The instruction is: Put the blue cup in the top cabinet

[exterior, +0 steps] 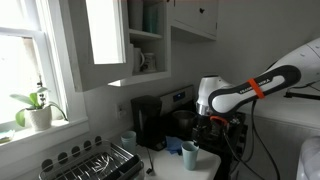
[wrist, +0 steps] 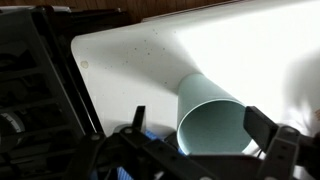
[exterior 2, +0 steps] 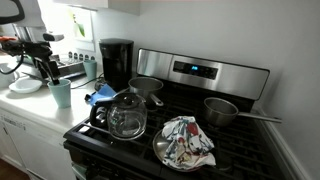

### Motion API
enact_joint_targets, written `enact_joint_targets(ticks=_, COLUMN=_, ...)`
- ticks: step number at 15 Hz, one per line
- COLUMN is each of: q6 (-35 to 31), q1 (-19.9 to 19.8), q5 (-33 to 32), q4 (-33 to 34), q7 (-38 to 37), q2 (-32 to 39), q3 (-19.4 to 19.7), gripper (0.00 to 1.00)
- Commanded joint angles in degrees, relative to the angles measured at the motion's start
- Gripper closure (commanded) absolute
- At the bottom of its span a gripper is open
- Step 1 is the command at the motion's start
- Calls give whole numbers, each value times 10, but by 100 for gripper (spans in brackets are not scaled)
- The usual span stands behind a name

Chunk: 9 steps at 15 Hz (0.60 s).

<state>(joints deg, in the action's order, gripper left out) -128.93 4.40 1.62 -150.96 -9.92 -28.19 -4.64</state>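
Note:
I should move my gripper down and toward the stove next, so that it goes over both sides of the blue cup's stove-side rim [exterior: 195, 145] [wrist: 182, 127]. The cup's opening has room for one finger inside.
The blue cup [exterior: 189, 155] stands upright on the white counter next to the stove; it also shows in the other exterior view [exterior 2: 61, 93]. In the wrist view its open mouth [wrist: 212, 125] lies between my two fingers. My gripper [exterior: 206, 124] hangs just above the cup in both exterior views [exterior 2: 44, 66]. In the wrist view the gripper [wrist: 200, 128] is open, its fingers on either side of the cup and not closed on it. The top cabinet [exterior: 105, 35] is high on the wall with its door swung open and its shelves [exterior: 148, 40] showing.
A black coffee maker [exterior: 148, 122] stands behind the cup, with a paler cup [exterior: 128, 140] beside it. A dish rack [exterior: 92, 163] fills the counter's near end. On the stove are a glass pot [exterior 2: 125, 116], pans and a plate with a rag [exterior 2: 185, 145]; a blue cloth is on the counter.

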Motion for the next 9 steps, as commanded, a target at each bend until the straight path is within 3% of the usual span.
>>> enact_joint_targets(ticks=1, q6=-74, q1=-10, q5=25, q4=-30, q7=-11, q2=8, q3=6, gripper=0)
enact_joint_targets(ticks=9, q6=-164, q1=-12, q5=66, q4=-61, q7=-13, q2=26, q3=19, gripper=1)
